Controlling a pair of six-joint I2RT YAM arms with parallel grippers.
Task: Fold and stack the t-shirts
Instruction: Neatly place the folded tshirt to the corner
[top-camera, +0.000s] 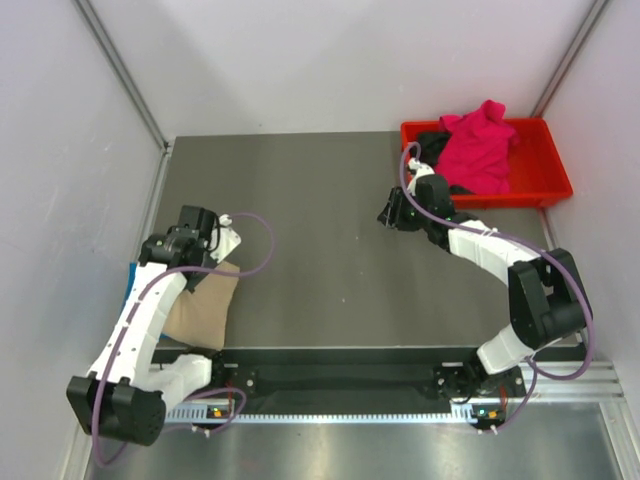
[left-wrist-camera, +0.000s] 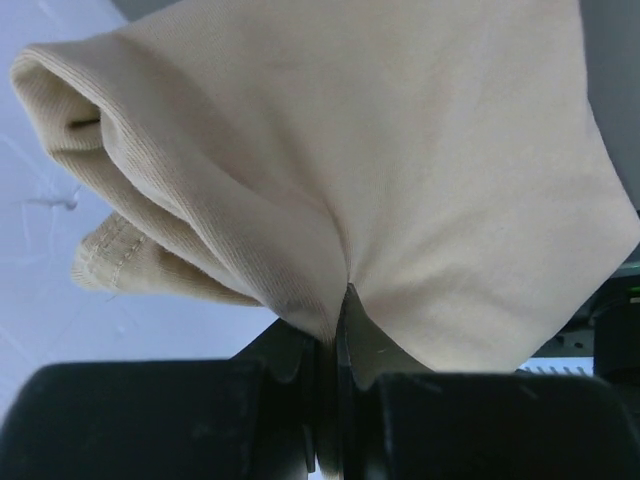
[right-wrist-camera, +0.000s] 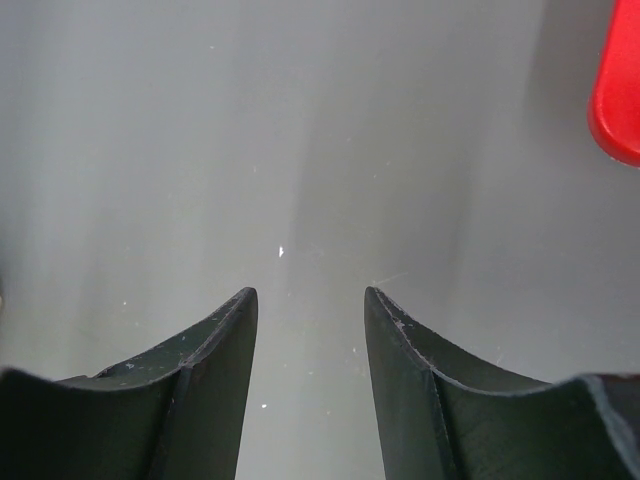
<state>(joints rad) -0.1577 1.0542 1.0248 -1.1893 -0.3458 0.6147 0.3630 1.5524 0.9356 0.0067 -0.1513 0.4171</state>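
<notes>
I will next move my left gripper left in the top view and down onto the bright blue cloth (top-camera: 131, 277) to release the beige-tan t-shirt's fold, as the blue cloth's edge is uncovered.
The beige-tan t-shirt (top-camera: 205, 305) is at the table's left side, folded into a packet, partly under my left arm. My left gripper (top-camera: 226, 243) is shut on a fold of it; in the left wrist view the folded cloth (left-wrist-camera: 400, 170) fans out from the pinched jaws of that gripper (left-wrist-camera: 340, 300). The magenta-pink t-shirt (top-camera: 478, 148) is heaped in the red tray (top-camera: 545, 170), with the black t-shirt (top-camera: 432, 140) beside it. A sliver of bright blue cloth (top-camera: 132, 275) shows at the left edge. My right gripper (top-camera: 388, 213) hangs open over bare table, holding nothing, its jaws (right-wrist-camera: 310, 292) apart.
The red tray stands at the back right corner, and its rim (right-wrist-camera: 618, 100) shows at the right of the right wrist view. Grey walls close in the table on three sides. The arm bases and a metal rail (top-camera: 340, 378) run along the near edge.
</notes>
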